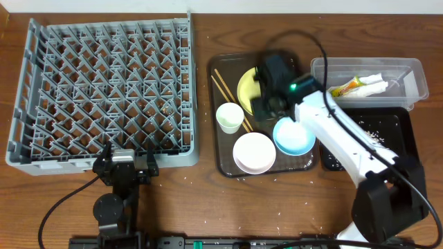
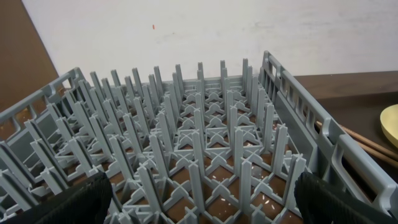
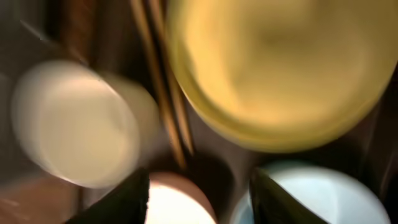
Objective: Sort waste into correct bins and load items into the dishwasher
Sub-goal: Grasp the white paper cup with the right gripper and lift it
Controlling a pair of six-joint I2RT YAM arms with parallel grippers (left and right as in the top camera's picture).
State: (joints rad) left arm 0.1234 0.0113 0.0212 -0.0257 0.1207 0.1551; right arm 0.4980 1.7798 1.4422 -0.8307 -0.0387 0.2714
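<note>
The right gripper shifts from the plate's edge next and lowers onto the white cup's rim (image 1: 240, 111) (image 3: 125, 102) on the plate side.
The grey dish rack (image 1: 104, 90) fills the left and holds nothing. The yellow plate (image 1: 246, 86), two chopsticks (image 1: 225, 88), white cup (image 1: 230, 116), white bowl (image 1: 254, 152) and blue bowl (image 1: 294, 137) sit on the brown serving tray (image 1: 220, 162). My right gripper (image 1: 266, 102) hovers over the plate's edge. In its blurred wrist view it is open (image 3: 199, 199) and empty above the plate (image 3: 280, 68), chopsticks (image 3: 165, 93) and cup (image 3: 74, 121). My left gripper (image 1: 126, 160) is open (image 2: 202, 202) at the rack's front edge (image 2: 199, 143).
The clear tub (image 1: 408, 72) at the back right holds the orange-and-green wrapper (image 1: 345, 88) and the white napkin (image 1: 377, 81). The black tray (image 1: 405, 138) in front of it holds scattered rice scraps (image 1: 374, 135). A few rice grains lie on the table near the front.
</note>
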